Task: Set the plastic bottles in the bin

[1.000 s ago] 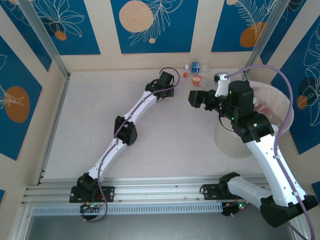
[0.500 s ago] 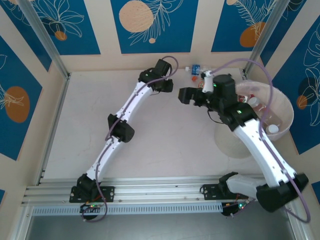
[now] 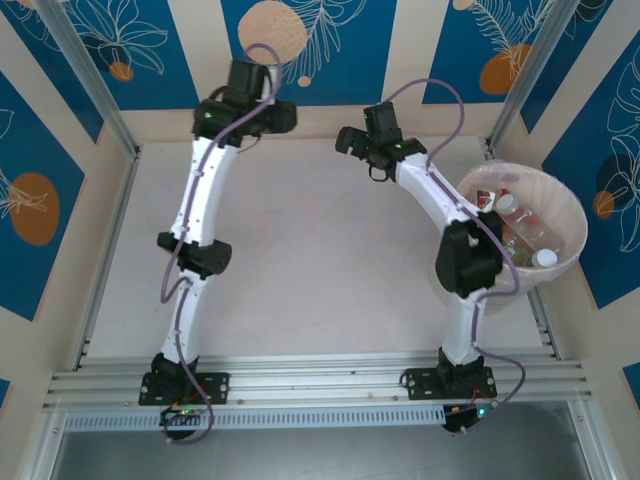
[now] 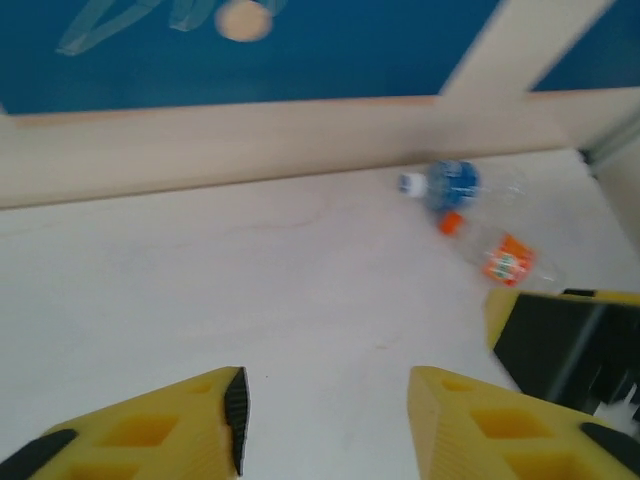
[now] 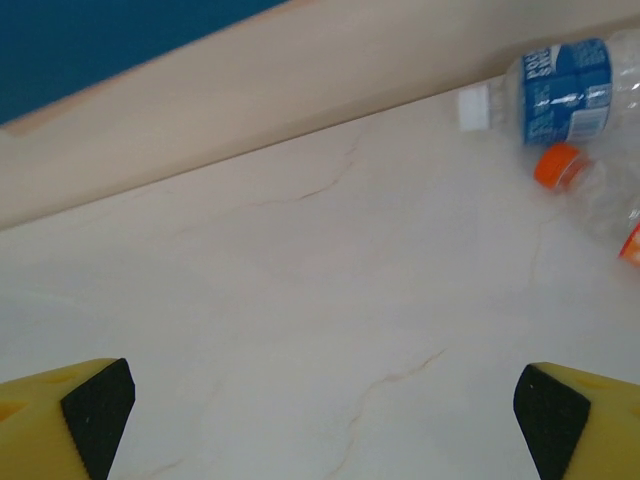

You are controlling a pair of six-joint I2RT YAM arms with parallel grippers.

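My right gripper swings toward the bin's side next and lowers onto the orange-capped bottle's label (image 5: 631, 246), since that bottle lies below it, nearer the bin.
Two plastic bottles lie on the table by the back wall. One has a blue label (image 4: 455, 183) (image 5: 565, 90) and a white cap. The other is clear with an orange cap (image 4: 505, 258) (image 5: 600, 195). My left gripper (image 4: 325, 420) (image 3: 285, 117) hovers over bare table to their left, open, nothing between its fingers. My right gripper (image 5: 320, 410) (image 3: 347, 138) stands wide open over bare table, the bottles off to its upper right. One of its fingers (image 4: 560, 340) shows at the right of the left wrist view. The bin (image 3: 575, 215) at the far right holds several bottles (image 3: 510, 205).
The back wall with blue panels (image 3: 300, 50) rises just behind both grippers. An aluminium post (image 3: 90, 75) stands at the back left corner. The right arm's forearm (image 3: 430, 195) stretches from the bin's side toward the back wall.
Both arms have swung to the back wall. The left gripper rose leftward and opened. The right arm stretched away from above the bin, uncovering it.
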